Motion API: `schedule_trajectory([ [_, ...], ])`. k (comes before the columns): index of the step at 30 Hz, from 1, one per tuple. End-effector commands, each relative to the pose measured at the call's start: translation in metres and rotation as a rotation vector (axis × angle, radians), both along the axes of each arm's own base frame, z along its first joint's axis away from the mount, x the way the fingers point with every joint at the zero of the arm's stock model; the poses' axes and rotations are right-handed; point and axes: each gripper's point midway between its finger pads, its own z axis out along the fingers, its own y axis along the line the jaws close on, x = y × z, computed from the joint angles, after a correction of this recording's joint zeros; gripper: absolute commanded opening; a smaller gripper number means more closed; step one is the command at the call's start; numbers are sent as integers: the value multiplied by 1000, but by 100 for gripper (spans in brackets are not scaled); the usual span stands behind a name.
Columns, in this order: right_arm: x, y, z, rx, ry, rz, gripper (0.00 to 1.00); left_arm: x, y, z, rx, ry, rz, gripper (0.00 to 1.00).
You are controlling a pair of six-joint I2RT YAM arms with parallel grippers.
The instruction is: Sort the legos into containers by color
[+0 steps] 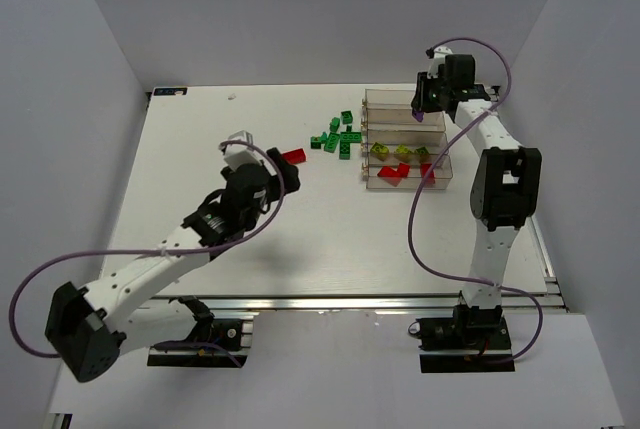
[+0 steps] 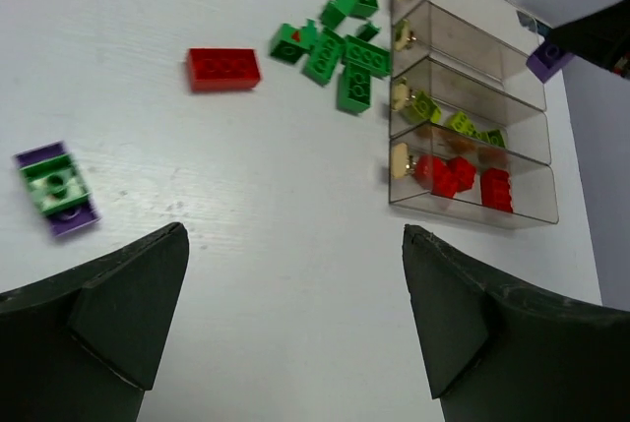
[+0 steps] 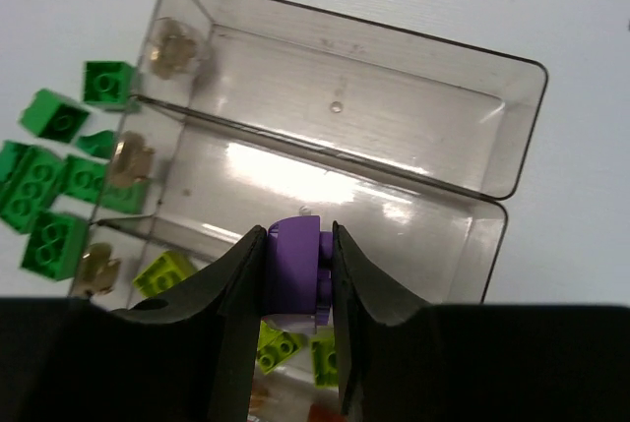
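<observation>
My right gripper should go down toward the second container from the far end next, and then it needs to let go of the purple lego (image 3: 298, 270).
The four joined clear containers (image 1: 392, 101) stand at the back right. The far two hold nothing visible, the third holds yellow-green legos (image 1: 400, 152), and the nearest holds red legos (image 1: 395, 174). My right gripper (image 3: 298, 235) is shut on a purple lego (image 3: 298, 270) above the second bin from the far end (image 3: 413, 215). Several dark green legos (image 1: 338, 137) lie in a loose cluster left of the bins. A red lego (image 2: 224, 68) lies on the table ahead of my left gripper (image 2: 295, 294), which is open and empty. A purple-and-green lego (image 2: 57, 189) lies to its left.
White walls enclose the table on the left, back and right. The green cluster (image 2: 340, 48) lies close against the bins' left ends (image 2: 399, 97). The right arm's upright link (image 1: 500, 189) stands just right of the bins.
</observation>
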Motion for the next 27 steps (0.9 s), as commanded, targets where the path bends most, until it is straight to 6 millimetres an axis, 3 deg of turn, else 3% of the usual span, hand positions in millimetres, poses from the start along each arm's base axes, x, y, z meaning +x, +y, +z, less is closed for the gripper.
schedule_trajectory([
  [1,27,-20,24,-69,-111,-85,0,-20,43,-5,8,39,132,98],
  [6,37,-28,5,-120,-119,-100,6,-37,61,-14,-41,63,185,98],
  [13,45,-30,-5,-144,-126,-100,39,-45,67,-23,-51,121,215,98],
  [18,44,-33,-11,-147,-115,-105,51,-41,64,-30,-29,159,214,98],
  [22,42,-33,-4,-127,-118,-91,59,-36,64,-34,-2,200,215,98],
  [25,27,-16,14,-96,-119,75,70,-31,69,-43,-13,248,224,98],
  [26,12,8,34,-26,-144,230,72,-29,71,-45,-18,261,228,98],
  [27,-3,18,38,5,-140,325,73,-27,75,-49,-34,285,233,98],
])
